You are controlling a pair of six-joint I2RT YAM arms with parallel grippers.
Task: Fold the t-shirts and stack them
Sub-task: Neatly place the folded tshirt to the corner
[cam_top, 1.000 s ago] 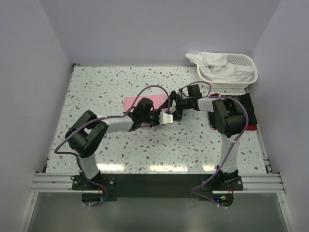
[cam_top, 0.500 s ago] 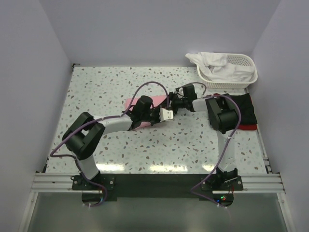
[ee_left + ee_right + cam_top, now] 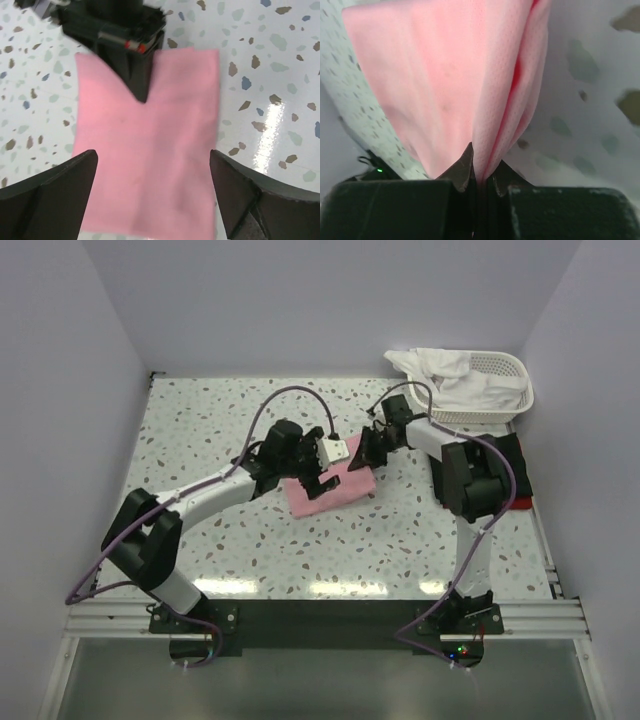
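I should lift my right gripper across to the black t-shirt (image 3: 514, 464), to its right in the top view, then lower and release, with the pink t-shirt (image 3: 335, 490) folded.
The light pink t-shirt (image 3: 335, 490) lies folded into a small rectangle on the speckled table. In the left wrist view the pink t-shirt (image 3: 150, 165) fills the middle. My left gripper (image 3: 322, 475) hovers over its left part, open, its fingers (image 3: 55, 185) spread less wide than the cloth and holding nothing. My right gripper (image 3: 368, 452) is shut on the shirt's far right edge; in the right wrist view the right gripper (image 3: 480, 172) pinches the layered pink folds (image 3: 470, 90). From the left wrist view, the right gripper (image 3: 142, 92) pins the far edge.
A white lattice basket (image 3: 500, 400) at the back right holds a white t-shirt (image 3: 440, 370). A folded black t-shirt (image 3: 508, 462) lies on a red one (image 3: 516, 503) at the table's right edge, beside the right arm. White walls enclose the table.
My left gripper has opened, let go of the pink t-shirt and risen. My right gripper has closed on the shirt's edge. The shirt now lies further right, uncovered.
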